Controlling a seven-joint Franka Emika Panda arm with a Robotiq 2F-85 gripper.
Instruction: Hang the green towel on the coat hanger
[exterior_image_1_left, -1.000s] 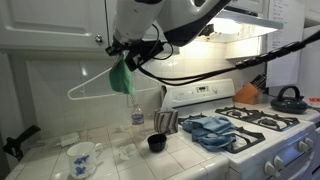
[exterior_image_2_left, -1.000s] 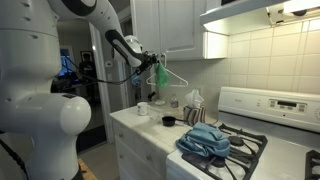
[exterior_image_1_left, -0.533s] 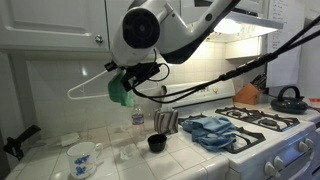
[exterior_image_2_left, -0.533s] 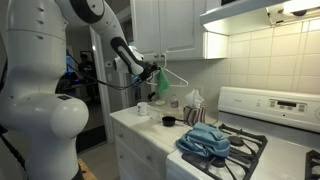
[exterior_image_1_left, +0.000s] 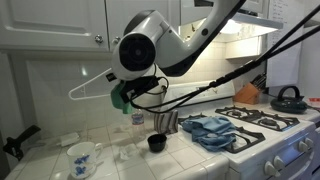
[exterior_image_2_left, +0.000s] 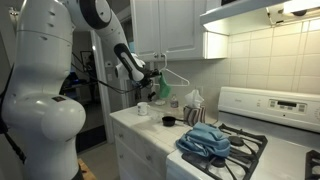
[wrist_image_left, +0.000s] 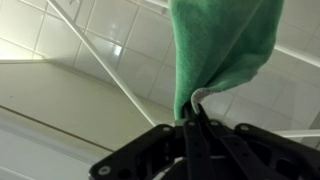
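My gripper needs to move outward toward the hanger's lower wire next and turn square to it to release the towel (exterior_image_1_left: 121, 97), because that wire slants across my wrist view.
My gripper (wrist_image_left: 192, 118) is shut on a corner of the green towel (wrist_image_left: 222, 45), which fills the top of the wrist view. In both exterior views the towel (exterior_image_1_left: 121, 97) (exterior_image_2_left: 162, 88) hangs bunched at the gripper (exterior_image_1_left: 127, 92), close to the white wire coat hanger (exterior_image_1_left: 88, 88) (exterior_image_2_left: 176, 76) that hangs from the upper cabinet. The hanger's wires (wrist_image_left: 95, 50) cross the tiled wall behind the towel. Whether the towel touches the hanger I cannot tell.
On the tiled counter stand a white floral mug (exterior_image_1_left: 81, 158), a black cup (exterior_image_1_left: 156, 143), a clear bottle (exterior_image_1_left: 137, 118) and a striped tissue box (exterior_image_1_left: 166, 122). A blue cloth (exterior_image_1_left: 210, 130) lies on the stove (exterior_image_1_left: 262, 135). White cabinets (exterior_image_1_left: 50, 22) hang above.
My arm has swung towards the hanger, carrying the towel lower and closer to the wire. The gripper stays shut on the towel.
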